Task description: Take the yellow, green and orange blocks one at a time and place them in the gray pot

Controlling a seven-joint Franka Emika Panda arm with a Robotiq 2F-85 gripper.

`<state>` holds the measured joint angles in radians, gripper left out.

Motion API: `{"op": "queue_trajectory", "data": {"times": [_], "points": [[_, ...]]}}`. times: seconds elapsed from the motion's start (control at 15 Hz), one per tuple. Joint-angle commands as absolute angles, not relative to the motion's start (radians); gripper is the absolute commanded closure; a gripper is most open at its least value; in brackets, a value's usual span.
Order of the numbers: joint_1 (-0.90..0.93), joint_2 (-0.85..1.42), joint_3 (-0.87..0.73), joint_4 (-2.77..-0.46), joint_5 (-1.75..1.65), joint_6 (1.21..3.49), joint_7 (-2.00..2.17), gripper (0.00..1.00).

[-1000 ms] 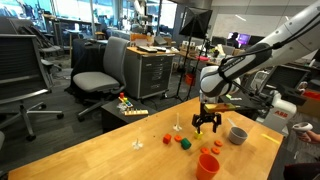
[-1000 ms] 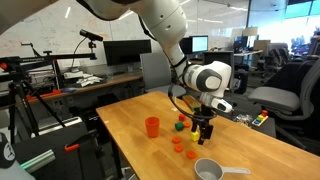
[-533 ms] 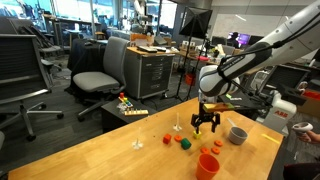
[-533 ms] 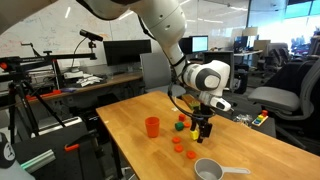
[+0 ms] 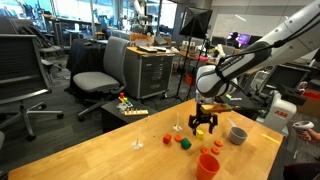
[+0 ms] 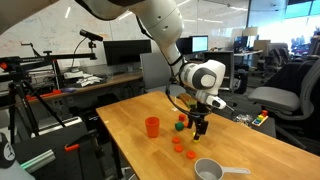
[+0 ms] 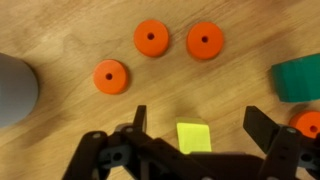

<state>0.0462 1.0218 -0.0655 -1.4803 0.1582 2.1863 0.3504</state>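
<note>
My gripper should next go down, open, over the yellow block (image 5: 200, 132) (image 7: 195, 137) and close on both sides of it. The block is already below the gap between its fingers.
In the wrist view the yellow block (image 7: 195, 137) lies on the wooden table between the two fingers of my open gripper (image 7: 200, 125), which hovers above it without touching. The green block (image 7: 298, 80) lies to the right, and an orange piece (image 7: 307, 123) is cut off by the right edge. The gray pot (image 7: 14, 90) shows at the left edge. In both exterior views the gripper (image 5: 205, 125) (image 6: 198, 128) hangs over the table near the blocks. The orange-red block (image 5: 167, 139) and green block (image 5: 185, 143) lie left of it, and the gray pot (image 5: 237, 134) (image 6: 208, 170) stands apart.
Three flat orange discs (image 7: 151, 38) (image 7: 205, 40) (image 7: 110, 76) lie on the table ahead of the gripper. A tall orange cup (image 5: 208, 165) (image 6: 152, 127) stands on the table. Office chairs and desks surround the table (image 5: 110, 155).
The gripper has shifted very slightly over the blocks and stays open. Nothing was picked up or moved.
</note>
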Motion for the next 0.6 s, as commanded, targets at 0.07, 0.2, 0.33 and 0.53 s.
{"op": "queue_trajectory", "data": {"times": [0.07,0.2,0.33,0.53], "points": [[0.049,1.022,-0.057,-1.458,0.15,2.171,0.343,0.0],[0.048,1.029,-0.058,-1.452,0.15,2.168,0.342,0.0],[0.045,1.038,-0.06,-1.439,0.149,2.161,0.344,0.0],[0.044,1.058,-0.062,-1.415,0.147,2.156,0.346,0.0]]}}
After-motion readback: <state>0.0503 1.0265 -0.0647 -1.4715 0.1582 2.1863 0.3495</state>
